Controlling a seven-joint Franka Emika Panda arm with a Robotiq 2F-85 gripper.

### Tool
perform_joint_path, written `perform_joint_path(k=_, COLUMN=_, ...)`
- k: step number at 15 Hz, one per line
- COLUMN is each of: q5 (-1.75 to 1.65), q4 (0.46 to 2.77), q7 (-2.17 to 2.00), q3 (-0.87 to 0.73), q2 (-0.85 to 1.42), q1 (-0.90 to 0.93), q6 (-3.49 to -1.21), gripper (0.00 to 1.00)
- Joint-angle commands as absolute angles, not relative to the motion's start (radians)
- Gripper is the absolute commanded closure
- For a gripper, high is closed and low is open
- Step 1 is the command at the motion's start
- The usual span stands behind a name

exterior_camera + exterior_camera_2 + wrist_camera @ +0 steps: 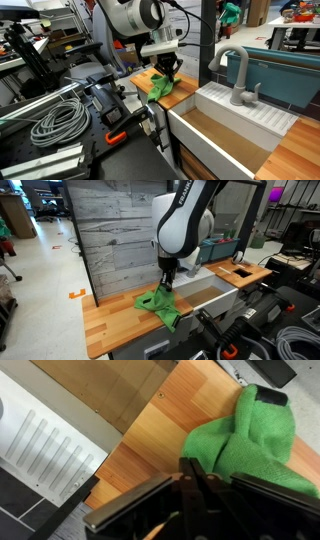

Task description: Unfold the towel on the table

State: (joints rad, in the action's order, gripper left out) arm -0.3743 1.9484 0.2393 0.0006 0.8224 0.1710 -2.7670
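Observation:
Since the towel (160, 88) is bunched, I will lift my gripper away from the sink, then return and lower to release where the counter's sink-side edge lies below it.
A green towel (160, 88) lies bunched on the wooden counter (110, 315) next to the sink; it also shows in an exterior view (160, 307) and in the wrist view (255, 445). My gripper (166, 283) points straight down over the towel's edge nearest the sink, as an exterior view (170, 72) also shows. In the wrist view the gripper's (192, 465) fingers are pressed together at the towel's edge, and the cloth rises in a hump toward them. The pinched cloth itself is hidden by the fingers.
A white sink (230, 125) with a grey faucet (237, 75) adjoins the counter. A coil of grey cable (55, 120) and black equipment lie in front. A wood-panel wall (110, 230) stands behind the counter. Bare counter (160, 430) lies beside the towel.

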Motion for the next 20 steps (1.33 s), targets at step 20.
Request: perform_joint_path(k=20, q5=-0.201, q4=2.197, q7=0.433, q3=0.294, q2=0.514, q1=0.045, q6=-2.737, gripper=0.99)
